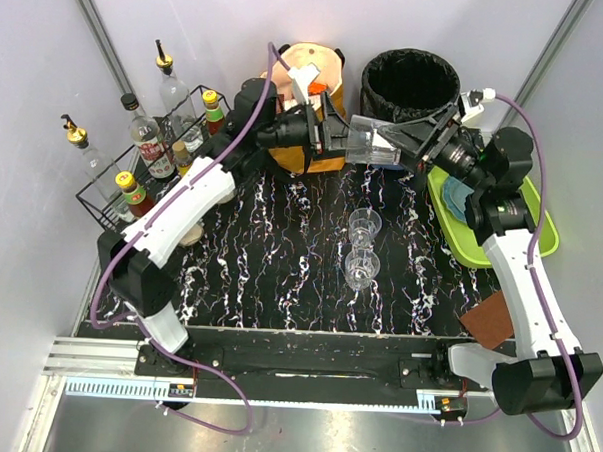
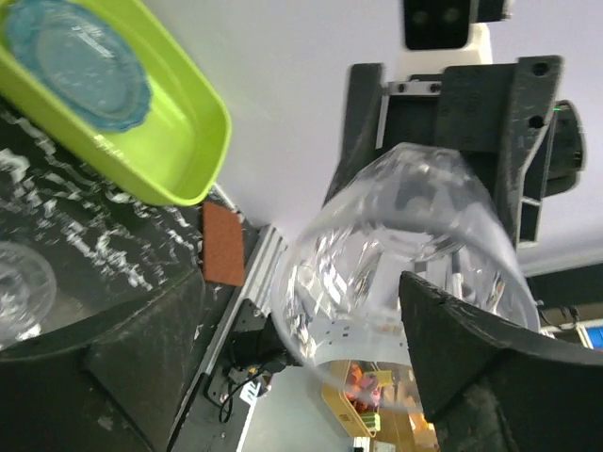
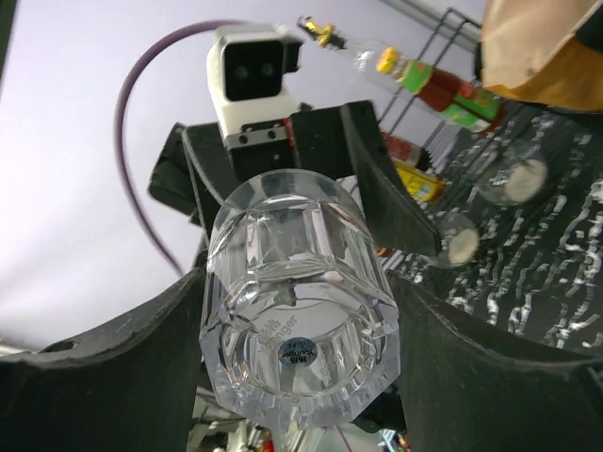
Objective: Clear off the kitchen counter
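Observation:
I will swing my right gripper over, lower it and let go of the tumbler (image 1: 375,142), since bare tray bottom (image 1: 540,224) beside the plate is below and to the gripper's right in the top view.
A clear faceted tumbler (image 1: 375,142) hangs on its side in mid-air over the back of the black marble-veined kitchen counter (image 1: 260,254). My right gripper (image 1: 413,141) is shut on its base end; in the right wrist view both fingers press the tumbler (image 3: 297,311) at the gripper (image 3: 297,282). My left gripper (image 1: 337,138) faces it from the left, around the mouth end. In the left wrist view the gripper (image 2: 300,282) is open: one finger (image 2: 471,358) is against the tumbler (image 2: 396,254), the other stands clear.
Two clear tumblers (image 1: 364,227) (image 1: 361,269) stand mid-counter. A lime-green tray (image 1: 501,250) holding a blue plate (image 1: 453,198) sits at right, a brown pad (image 1: 490,322) in front of it. A black bin (image 1: 411,86), an orange container (image 1: 313,66) and a wire rack of bottles (image 1: 144,159) line the back.

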Controlling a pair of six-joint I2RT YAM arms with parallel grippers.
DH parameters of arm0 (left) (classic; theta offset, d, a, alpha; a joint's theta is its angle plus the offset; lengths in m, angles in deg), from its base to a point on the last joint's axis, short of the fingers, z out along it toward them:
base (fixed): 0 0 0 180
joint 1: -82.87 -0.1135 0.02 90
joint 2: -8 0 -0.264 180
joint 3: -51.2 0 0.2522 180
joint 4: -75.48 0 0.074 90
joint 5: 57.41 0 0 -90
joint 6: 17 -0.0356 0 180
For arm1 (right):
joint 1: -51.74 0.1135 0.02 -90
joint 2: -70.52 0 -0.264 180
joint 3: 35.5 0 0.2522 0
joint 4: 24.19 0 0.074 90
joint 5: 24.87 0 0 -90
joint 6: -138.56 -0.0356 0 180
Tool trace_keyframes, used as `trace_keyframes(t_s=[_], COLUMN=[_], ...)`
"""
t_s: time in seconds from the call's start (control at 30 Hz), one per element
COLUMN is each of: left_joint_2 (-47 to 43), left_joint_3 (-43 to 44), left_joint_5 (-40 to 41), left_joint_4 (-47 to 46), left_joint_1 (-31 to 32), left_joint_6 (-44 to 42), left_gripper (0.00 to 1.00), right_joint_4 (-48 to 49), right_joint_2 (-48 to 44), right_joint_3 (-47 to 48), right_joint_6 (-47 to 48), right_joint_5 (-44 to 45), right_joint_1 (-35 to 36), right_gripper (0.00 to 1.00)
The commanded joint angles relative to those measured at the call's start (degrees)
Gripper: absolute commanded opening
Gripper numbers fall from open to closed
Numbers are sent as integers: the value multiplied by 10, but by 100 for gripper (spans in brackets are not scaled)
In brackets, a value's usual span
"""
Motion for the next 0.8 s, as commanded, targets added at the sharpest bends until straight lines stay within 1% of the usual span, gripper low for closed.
trace_keyframes(t_s=[0.0,0.13,0.27,0.37,0.43,0.47,0.53,0.57,0.63,0.77], left_joint_2=[-86,-142,-189,-215,-223,-227,-229,-229,-232,-248], left_joint_3=[-23,-71,-104,-128,-139,-145,-150,-149,-149,-158], left_joint_5=[90,164,247,278,282,277,277,282,293,307], left_joint_4=[109,180,239,264,274,278,295,305,320,331], left_joint_1=[-26,-58,-88,-92,-92,-92,-92,-92,-92,-92], left_joint_6=[-121,-185,-251,-286,-301,-307,-320,-328,-340,-357], left_gripper=[91,95,96,97,98,99,99,99,99,99], right_joint_4=[-158,-263,-368,-443,-485,-499,-507,-513,-522,-550], right_joint_2=[-7,-3,-2,-2,5,9,26,42,74,118], right_joint_3=[65,80,81,93,103,108,115,123,140,160], right_joint_6=[120,189,254,305,331,345,367,375,391,427], right_joint_5=[71,145,266,377,444,475,509,525,556,680], right_joint_1=[2,0,-4,-11,-26,-41,-74,-107,-144,-168], right_gripper=[0,0,0,0,0,0,0,0,0,0])
